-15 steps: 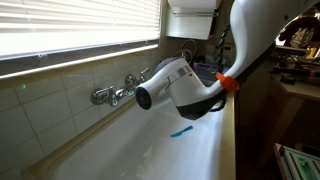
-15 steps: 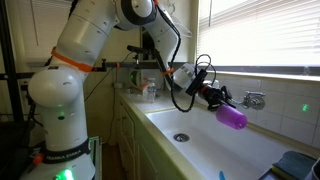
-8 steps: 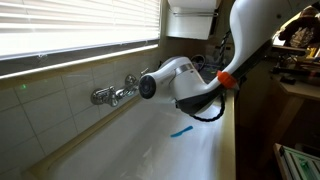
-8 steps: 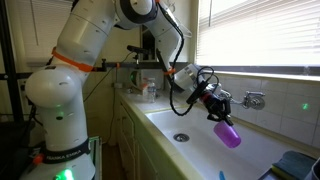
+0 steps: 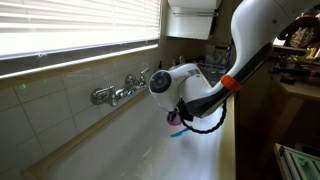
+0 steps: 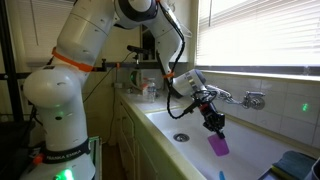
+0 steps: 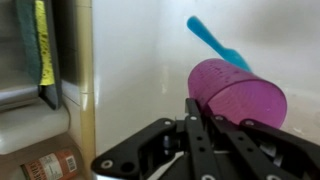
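I will next turn and lower the cup with my gripper to release it on the bottom of the sink beside the blue utensil. A bare spot lies there below my gripper.
My gripper [image 6: 212,124] is shut on a purple plastic cup [image 6: 218,145] and holds it over the white sink basin [image 6: 240,160], pointing down. In the wrist view the cup [image 7: 235,92] fills the space just past the black fingers [image 7: 200,125], its rim clamped between them. In an exterior view the cup [image 5: 176,117] shows only as a purple patch under the white wrist. A blue utensil [image 7: 215,41] lies on the sink floor beyond the cup.
A chrome tap [image 5: 118,91] is fixed to the tiled wall above the basin; it also shows in an exterior view [image 6: 250,99]. The drain [image 6: 181,137] sits toward the basin's far end. A yellow-and-green sponge stands at the sink's edge. Bottles [image 6: 148,88] stand on the counter.
The wrist has turned downward and lowered, swinging the purple cup from pointing sideways near the tap to pointing down into the basin.
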